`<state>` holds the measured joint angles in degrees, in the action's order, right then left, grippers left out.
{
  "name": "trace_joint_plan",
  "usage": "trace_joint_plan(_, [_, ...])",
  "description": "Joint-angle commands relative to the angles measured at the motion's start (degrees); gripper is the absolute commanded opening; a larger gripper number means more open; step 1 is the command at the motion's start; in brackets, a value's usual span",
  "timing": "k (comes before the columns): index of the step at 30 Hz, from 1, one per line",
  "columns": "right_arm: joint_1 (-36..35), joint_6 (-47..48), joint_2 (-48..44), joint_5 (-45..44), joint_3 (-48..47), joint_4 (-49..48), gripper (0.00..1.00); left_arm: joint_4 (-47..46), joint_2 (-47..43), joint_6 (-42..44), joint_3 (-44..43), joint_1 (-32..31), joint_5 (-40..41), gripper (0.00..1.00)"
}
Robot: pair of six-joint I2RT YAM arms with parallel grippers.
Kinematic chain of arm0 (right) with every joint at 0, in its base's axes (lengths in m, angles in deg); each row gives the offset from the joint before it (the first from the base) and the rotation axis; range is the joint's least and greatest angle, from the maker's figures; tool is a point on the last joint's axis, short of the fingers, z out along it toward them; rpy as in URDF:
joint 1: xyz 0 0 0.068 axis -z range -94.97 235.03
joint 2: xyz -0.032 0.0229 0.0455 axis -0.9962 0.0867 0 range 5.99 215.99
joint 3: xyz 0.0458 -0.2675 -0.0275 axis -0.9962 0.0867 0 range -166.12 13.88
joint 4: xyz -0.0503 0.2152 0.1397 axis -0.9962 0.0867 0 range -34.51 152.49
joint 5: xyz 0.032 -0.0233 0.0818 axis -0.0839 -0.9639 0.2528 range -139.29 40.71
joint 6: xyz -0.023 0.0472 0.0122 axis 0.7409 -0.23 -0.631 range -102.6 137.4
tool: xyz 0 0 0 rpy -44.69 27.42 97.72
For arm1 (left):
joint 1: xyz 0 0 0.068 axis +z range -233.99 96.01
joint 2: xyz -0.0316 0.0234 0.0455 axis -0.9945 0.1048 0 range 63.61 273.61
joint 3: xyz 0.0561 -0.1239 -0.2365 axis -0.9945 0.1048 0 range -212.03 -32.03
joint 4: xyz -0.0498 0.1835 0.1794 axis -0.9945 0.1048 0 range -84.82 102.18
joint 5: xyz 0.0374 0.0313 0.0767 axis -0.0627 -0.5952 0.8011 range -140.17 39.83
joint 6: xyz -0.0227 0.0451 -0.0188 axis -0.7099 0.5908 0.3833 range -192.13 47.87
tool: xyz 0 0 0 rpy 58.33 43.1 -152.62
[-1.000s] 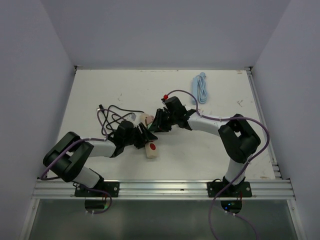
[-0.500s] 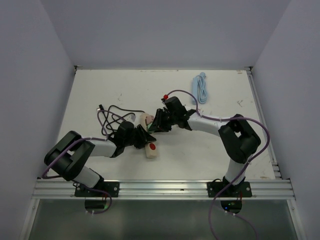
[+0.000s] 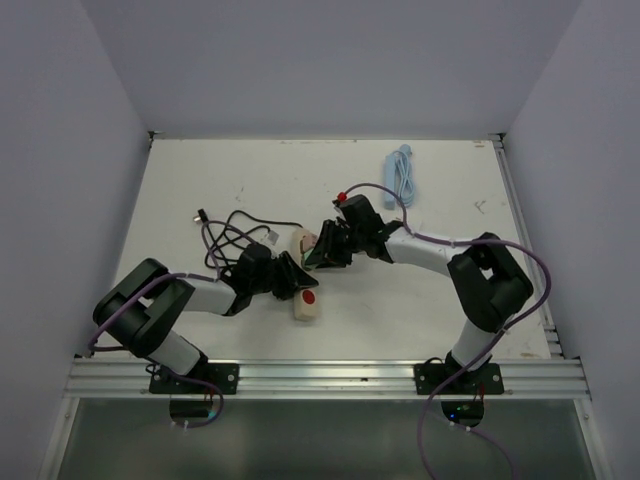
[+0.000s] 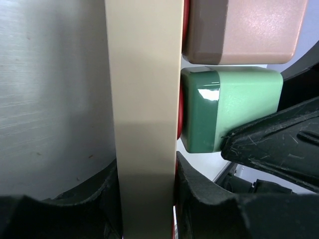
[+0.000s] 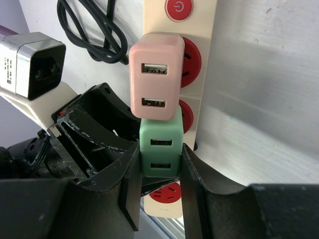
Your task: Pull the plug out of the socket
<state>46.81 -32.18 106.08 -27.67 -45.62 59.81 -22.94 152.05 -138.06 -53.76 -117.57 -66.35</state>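
The right gripper will next pull the green plug (image 5: 160, 144) to the right in the top view, then move it down and let go of it on the open table, while the power strip's top and bottom are clamped.
A cream power strip (image 3: 306, 305) with a red button lies at the table's middle. It also shows in the left wrist view (image 4: 144, 99) and in the right wrist view (image 5: 205, 45). A green plug (image 5: 160, 144) and a pink plug (image 5: 154, 74) sit side by side in its red sockets. They also show in the left wrist view, green (image 4: 234, 109) and pink (image 4: 244, 30). My left gripper (image 4: 147, 199) is shut on the strip's edges (image 3: 290, 278). My right gripper (image 5: 160, 172) is shut on the green plug, which rests against the strip's face (image 3: 320, 255).
A black cable (image 3: 235, 232) loops on the table left of the strip, with the left arm's black-and-white wrist camera above it. A coiled light blue cable (image 3: 400, 175) lies at the back right. A metal rail (image 3: 320, 375) runs along the near edge.
Both grippers and the strip's far end have shifted a little to the right. My left gripper has closed on the strip; the right grip is unchanged.
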Motion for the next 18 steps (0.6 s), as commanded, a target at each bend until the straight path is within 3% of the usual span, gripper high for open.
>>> trace_joint_plan(1, [5.8, 0.4, -9.1, 0.1, -1.6, -1.6, 0.00, 16.1, 3.4, -1.4, 5.4, 1.8, 6.2, 0.00])
trace_joint_plan(18, [6.6, -1.0, -13.3, -0.6, 2.2, -4.0, 0.00, 23.1, 2.1, -4.2, 4.4, 2.1, 10.7, 0.00])
